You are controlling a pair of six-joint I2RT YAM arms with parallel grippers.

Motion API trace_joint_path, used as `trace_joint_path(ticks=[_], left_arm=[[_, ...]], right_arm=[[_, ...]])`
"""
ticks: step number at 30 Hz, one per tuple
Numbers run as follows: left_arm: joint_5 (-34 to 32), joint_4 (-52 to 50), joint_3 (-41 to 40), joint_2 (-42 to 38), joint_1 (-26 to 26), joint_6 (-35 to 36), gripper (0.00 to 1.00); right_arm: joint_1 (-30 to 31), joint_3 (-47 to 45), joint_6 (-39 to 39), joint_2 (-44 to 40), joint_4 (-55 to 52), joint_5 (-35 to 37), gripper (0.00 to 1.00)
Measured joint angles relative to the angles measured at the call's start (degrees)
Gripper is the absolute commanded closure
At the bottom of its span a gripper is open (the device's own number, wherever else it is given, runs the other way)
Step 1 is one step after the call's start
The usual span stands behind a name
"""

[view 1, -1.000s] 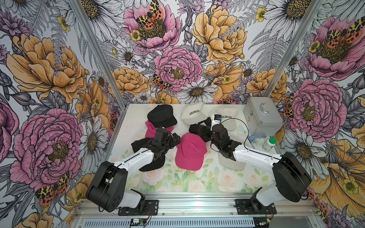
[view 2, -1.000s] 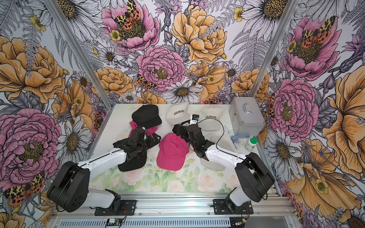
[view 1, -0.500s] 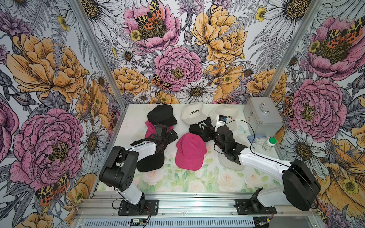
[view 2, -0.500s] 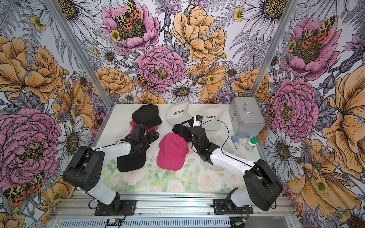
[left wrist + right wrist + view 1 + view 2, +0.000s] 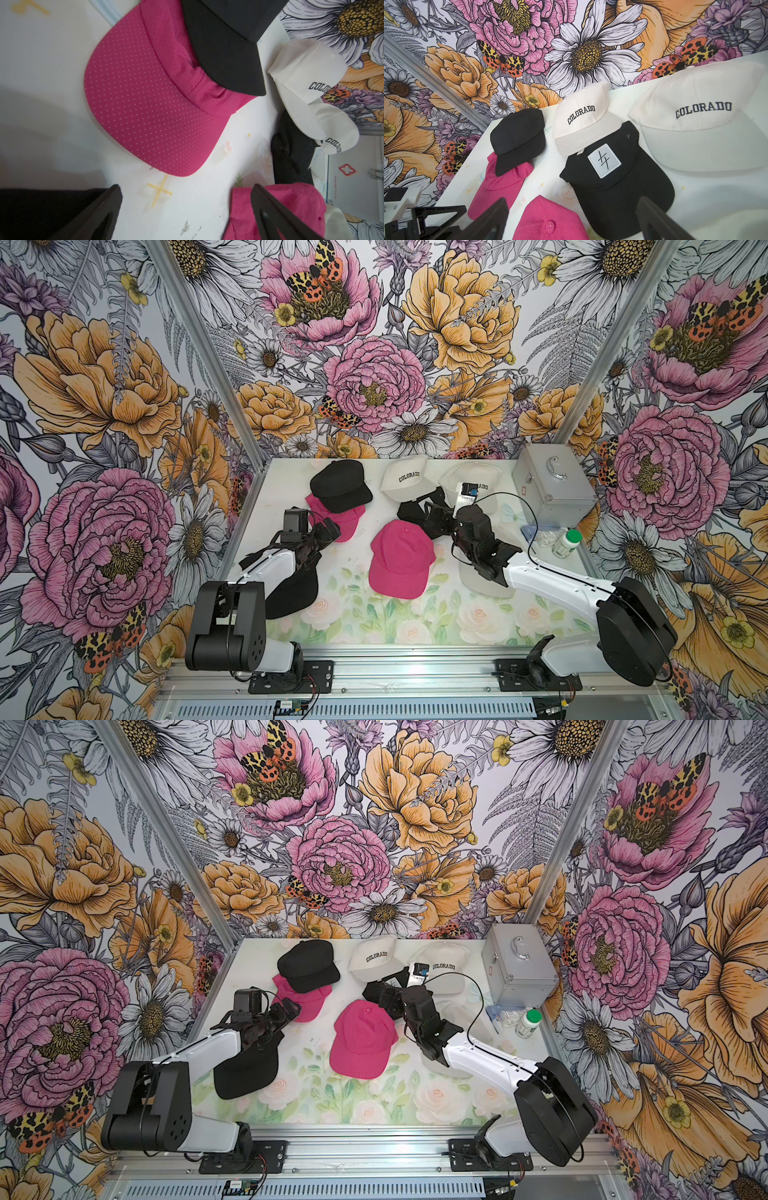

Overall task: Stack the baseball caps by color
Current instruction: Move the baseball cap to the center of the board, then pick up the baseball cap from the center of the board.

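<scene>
My left gripper slides down next, tilting toward level, then outward onto the hot pink cap's near brim edge (image 5: 346, 536) (image 5: 184, 164), because the black cap covers the pink cap's top.
At the back left a black cap (image 5: 340, 485) lies on a hot pink cap (image 5: 337, 519). My left gripper (image 5: 328, 531) hovers open beside that pink cap's brim (image 5: 149, 108), above bare table. Another black cap (image 5: 293, 589) lies under the left arm. A second pink cap (image 5: 399, 562) sits mid-table. My right gripper (image 5: 430, 508) is open over a black cap with a white patch (image 5: 618, 187). Two cream COLORADO caps (image 5: 405, 483) (image 5: 442, 969) rest at the back. A third cream cap (image 5: 484, 585) is mostly hidden under the right arm.
A silver metal case (image 5: 552, 485) stands at the back right. In front of it are a white bottle with a green lid (image 5: 566, 542) and a clear plastic packet (image 5: 540, 533). Flowered walls close in the back and both sides.
Left arm has swung, its gripper drawing slightly left toward the back pink cap. The black cap under it now lies further left and front. Right arm shifted slightly. Both grippers stay open.
</scene>
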Motion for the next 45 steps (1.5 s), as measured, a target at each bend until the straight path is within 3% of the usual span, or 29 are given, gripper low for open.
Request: trace_joint_path(ticks=[5, 13, 20, 26, 30, 39, 41, 45], left_arm=[[-0.15, 3.8, -0.04, 0.17, -5.03, -5.95, 0.01], [-8.92, 12.11, -7.67, -0.13, -11.52, -20.33, 0.01], [-11.65, 21.03, -13.62, -1.51, -10.27, -27.5, 0.01], [-13.31, 29.44, -13.68, 1.33, -8.35, -29.9, 0.12], [-14.25, 35.93, -13.84, 7.37, -7.76, -31.47, 0.19], [-16.46, 52.78, -14.43, 17.75, -7.58, -35.17, 0.22], [-16.44, 59.69, -14.29, 21.99, -7.5, -35.69, 0.26], [-16.35, 70.73, -12.72, 30.21, -7.15, -37.7, 0.48]], right_arm=[[0.0, 0.0, 0.0, 0.11, -0.04, 0.0, 0.01], [0.0, 0.0, -0.07, 0.09, -0.9, 0.0, 0.01], [0.0, -0.57, -1.4, -2.08, -1.88, 0.02, 0.01], [0.0, -3.19, -1.6, -7.5, -2.14, 0.74, 0.01], [0.0, -5.79, -2.21, -11.89, -2.23, 2.21, 0.01], [-0.11, -8.15, -3.69, -19.67, -5.86, 5.66, 0.01], [-0.28, -8.81, -3.93, -21.4, -6.14, 6.49, 0.01], [-0.81, -9.84, -4.09, -23.26, -6.67, 7.52, 0.01]])
